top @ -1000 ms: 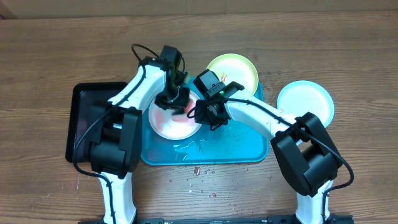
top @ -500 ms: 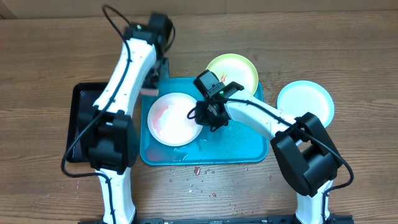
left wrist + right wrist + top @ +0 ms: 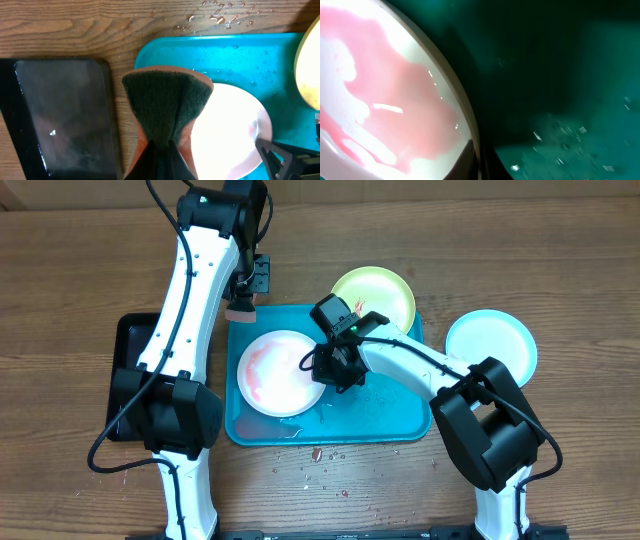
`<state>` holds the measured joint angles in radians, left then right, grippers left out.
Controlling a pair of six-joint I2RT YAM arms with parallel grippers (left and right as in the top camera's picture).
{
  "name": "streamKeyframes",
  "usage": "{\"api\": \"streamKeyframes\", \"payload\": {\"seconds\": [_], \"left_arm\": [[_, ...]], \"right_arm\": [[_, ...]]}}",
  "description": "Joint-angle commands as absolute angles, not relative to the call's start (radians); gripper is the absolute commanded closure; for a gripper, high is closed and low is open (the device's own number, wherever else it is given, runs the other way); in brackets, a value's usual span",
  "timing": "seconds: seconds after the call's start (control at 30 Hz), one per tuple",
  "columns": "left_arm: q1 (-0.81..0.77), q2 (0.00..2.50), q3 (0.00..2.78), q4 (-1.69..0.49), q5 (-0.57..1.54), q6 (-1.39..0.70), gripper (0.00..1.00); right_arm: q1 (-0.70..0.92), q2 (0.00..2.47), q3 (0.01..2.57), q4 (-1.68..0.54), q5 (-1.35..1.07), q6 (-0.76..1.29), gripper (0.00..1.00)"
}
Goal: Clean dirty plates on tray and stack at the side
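The light blue plate (image 3: 492, 345) lies beside the tray, so next my right gripper should rise, shift right in the overhead view and lower to release its plate on it.
A pinkish-white plate (image 3: 278, 370) with red smears lies on the turquoise tray (image 3: 380, 415). My right gripper (image 3: 326, 366) is shut on this plate's right rim; the rim (image 3: 465, 112) shows between its fingers in the right wrist view. A yellow-green plate (image 3: 385, 295) sits at the tray's back right corner. A light blue plate (image 3: 492, 345) lies on the table right of the tray. My left gripper (image 3: 243, 300) is shut on a sponge (image 3: 167, 107) with a dark green pad and holds it raised over the tray's back left corner, clear of the smeared plate (image 3: 225, 132).
A black tray (image 3: 135, 365) lies left of the turquoise one and shows in the left wrist view (image 3: 55, 115). Water drops and crumbs (image 3: 320, 455) lie on the table in front of the tray.
My left gripper has lifted the sponge off the pinkish-white plate and moved it back and left past the tray's corner. The right gripper has kept its hold on the plate's rim.
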<state>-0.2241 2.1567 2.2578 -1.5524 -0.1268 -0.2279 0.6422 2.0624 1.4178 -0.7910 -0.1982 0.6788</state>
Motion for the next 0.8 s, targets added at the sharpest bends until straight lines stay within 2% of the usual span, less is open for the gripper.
{"api": "streamKeyframes", "payload": {"seconds": [0.0,0.33,0.53,0.77], "left_arm": [[-0.213,2.158,2.276,-1.560,-0.114,-0.201,0.96],[-0.214,2.158,2.265,-1.566,-0.104,-0.203,0.96],[-0.217,2.158,2.265,-1.562,-0.059,-0.206,0.96],[-0.217,2.158,2.265,-1.563,-0.059,-0.206,0.96]], "right_arm": [[0.646,1.978,1.450,-0.858,-0.103,0.647,0.96],[0.740,1.755,1.455,-1.056,0.372,0.647,0.96],[0.857,1.726,1.455,-1.115,0.684,0.648,0.96],[1.015,1.726,1.456,-1.220,1.076,0.740,0.96]]}}
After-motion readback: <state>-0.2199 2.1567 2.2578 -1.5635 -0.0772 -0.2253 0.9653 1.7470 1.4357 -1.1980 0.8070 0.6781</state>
